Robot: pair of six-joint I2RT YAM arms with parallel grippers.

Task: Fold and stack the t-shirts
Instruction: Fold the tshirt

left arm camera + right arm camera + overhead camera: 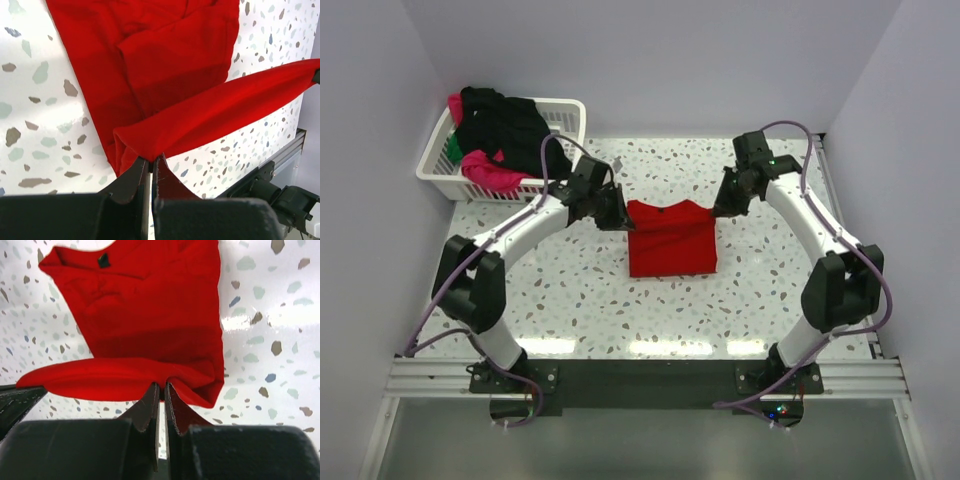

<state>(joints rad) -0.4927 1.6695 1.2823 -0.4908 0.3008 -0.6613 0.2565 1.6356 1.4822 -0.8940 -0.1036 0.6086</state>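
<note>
I will next move my left gripper outward and down to let go of the pinched cloth over the shirt's neck end (637, 208), because that end is outward and below.
A bright red t-shirt (670, 240) lies partly folded in the middle of the speckled table. My left gripper (620, 213) is shut on the left corner of its hem, and my right gripper (718, 208) is shut on the right corner of its hem. The hem is lifted off the table and stretched between them. In the left wrist view the cloth (170, 65) is pinched at my gripper (151, 161). In the right wrist view the shirt (150, 315) is pinched at my gripper (162, 386), and a dark neck label shows at its far end. More t-shirts, black (505, 125), pink (490, 170) and green (454, 148), lie in a basket.
A white lattice basket (565, 112) stands at the back left of the table, holding the other shirts. White walls close in on the left, back and right. An aluminium rail (640, 375) runs along the near edge by the arm bases.
</note>
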